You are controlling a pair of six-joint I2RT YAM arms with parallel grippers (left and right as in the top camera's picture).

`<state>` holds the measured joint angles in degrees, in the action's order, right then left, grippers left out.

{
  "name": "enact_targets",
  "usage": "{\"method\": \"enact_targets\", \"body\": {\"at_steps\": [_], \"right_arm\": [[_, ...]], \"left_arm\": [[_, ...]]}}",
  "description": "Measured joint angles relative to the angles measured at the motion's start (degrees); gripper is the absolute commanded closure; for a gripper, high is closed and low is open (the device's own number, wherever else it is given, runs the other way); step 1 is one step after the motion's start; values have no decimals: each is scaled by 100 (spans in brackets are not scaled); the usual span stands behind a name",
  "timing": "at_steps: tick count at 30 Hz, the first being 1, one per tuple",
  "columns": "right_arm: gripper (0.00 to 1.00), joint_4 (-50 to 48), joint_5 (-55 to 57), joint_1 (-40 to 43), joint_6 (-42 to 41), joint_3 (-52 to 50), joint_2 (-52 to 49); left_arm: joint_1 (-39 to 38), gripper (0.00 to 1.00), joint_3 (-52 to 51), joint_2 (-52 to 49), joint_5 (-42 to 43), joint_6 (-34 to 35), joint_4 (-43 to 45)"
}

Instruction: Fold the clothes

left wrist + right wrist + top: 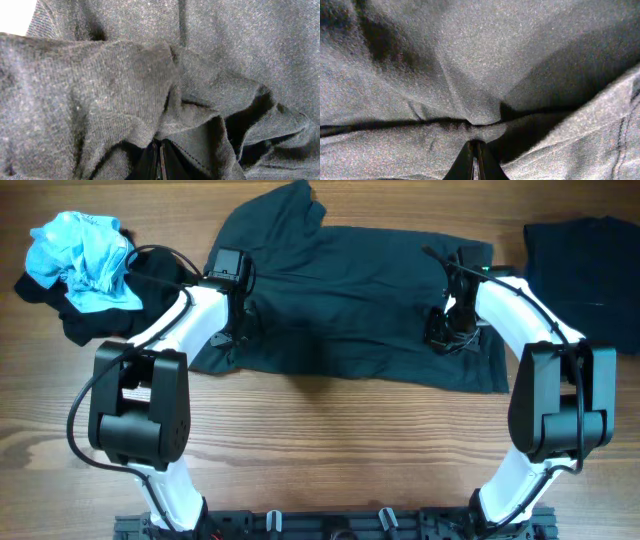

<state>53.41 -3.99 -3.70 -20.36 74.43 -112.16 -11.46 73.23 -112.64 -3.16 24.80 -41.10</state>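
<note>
I should next pull my left gripper back toward the bare wood in front of the T-shirt (350, 300) and let go of its lower edge, since the cloth is bunched there.
A large black T-shirt (350, 300) lies spread across the middle of the table, one sleeve sticking up at the back. My left gripper (232, 332) is down on its left side, and in the left wrist view that gripper (159, 150) is shut on a bunched fold of the dark fabric (100, 90). My right gripper (447, 330) is down on the shirt's right side. The right wrist view shows it (474, 146) shut, pinching a raised ridge of the cloth (470, 60). Fabric fills both wrist views.
At the back left a crumpled light blue garment (85, 250) rests on a black one (75, 315). Another black garment (590, 270) lies flat at the right edge. Bare wood table (330, 450) runs along the front.
</note>
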Motion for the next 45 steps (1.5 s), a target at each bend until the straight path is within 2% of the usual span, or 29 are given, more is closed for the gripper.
{"method": "enact_targets", "body": {"at_steps": [9, 14, 21, 28, 39, 45], "right_arm": [[96, -435, -2, 0, -205, -706, 238], [96, -387, -26, 0, -363, -962, 387], [95, -380, -243, 17, -682, -1349, 605], [96, -680, -476, 92, -957, -1709, 822], [96, -1279, -787, 232, -1694, -2223, 1137], [96, -1340, -802, 234, -1716, -2249, 1152]], "left_arm": [[0, 96, -457, 201, 2, 20, 446], [-7, 96, -743, 361, 7, 286, 483], [-83, 96, -1368, 723, 83, 1156, 549], [-199, 96, -1974, 1054, -17, 1967, 1200], [-868, 96, -2592, 1283, -1189, 3038, 1954], [-920, 96, -3143, 1510, -1311, 3488, 2789]]}}
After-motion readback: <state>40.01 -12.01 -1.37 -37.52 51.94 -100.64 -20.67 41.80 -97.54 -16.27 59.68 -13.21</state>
